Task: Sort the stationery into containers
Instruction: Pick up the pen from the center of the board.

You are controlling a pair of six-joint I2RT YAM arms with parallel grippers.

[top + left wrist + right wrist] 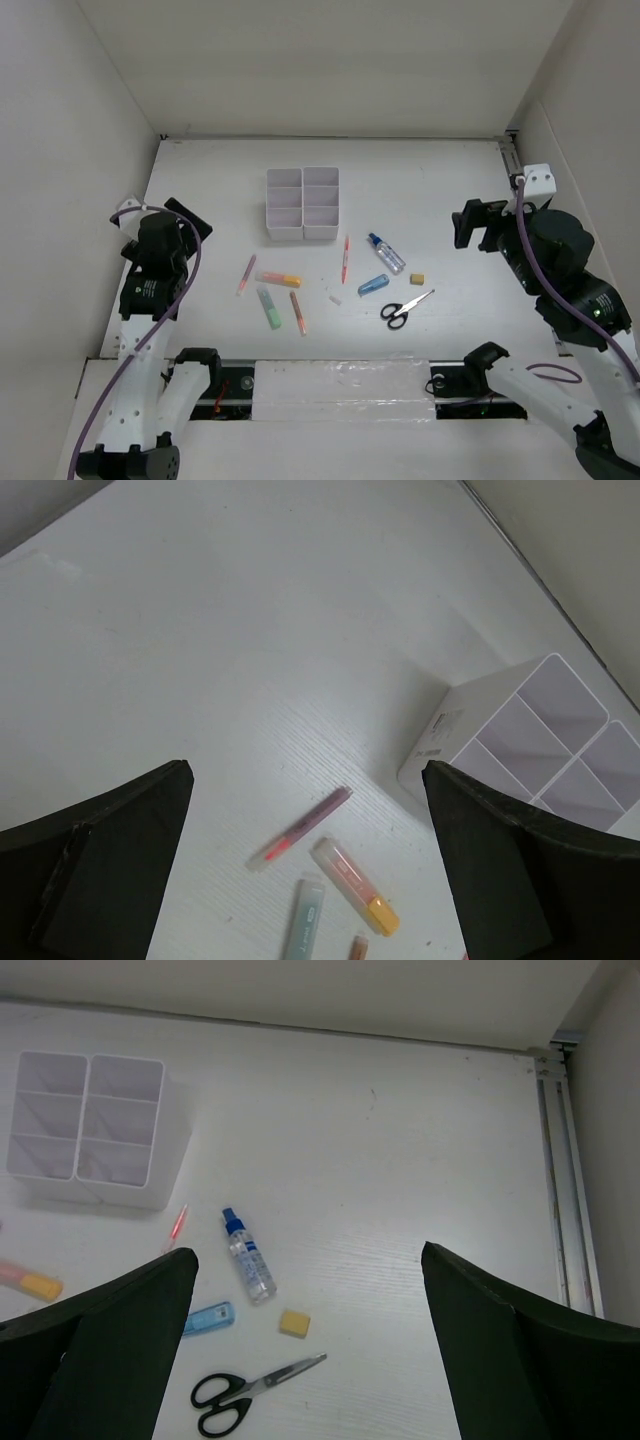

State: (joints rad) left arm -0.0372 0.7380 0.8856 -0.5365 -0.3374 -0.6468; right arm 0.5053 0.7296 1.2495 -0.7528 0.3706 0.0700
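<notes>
My right gripper is above the red pen, which lies below it and to its left in the top view. It needs to move past the blue-capped bottle and down onto the red pen's middle (346, 258) (175, 1230).
Two white three-compartment trays (303, 204) stand side by side mid-table, and no item shows in them. In front lie a pink pen (246, 273), orange-yellow highlighter (278, 279), green highlighter (269, 307), orange pen (298, 312), red pen (345, 258), blue-capped bottle (386, 253), blue highlighter (373, 285), tan eraser (418, 278) and black scissors (405, 309). My left gripper (186, 224) is open and empty, raised left of the pens (300, 829). My right gripper (478, 222) is open and empty, raised right of the eraser (294, 1323) and scissors (250, 1392).
White walls enclose the table at the back and on both sides. A metal rail (565, 1170) runs along the right wall. A tiny white scrap (335, 299) lies between the orange pen and the blue highlighter. The trays also show in both wrist views (530, 740) (90, 1125).
</notes>
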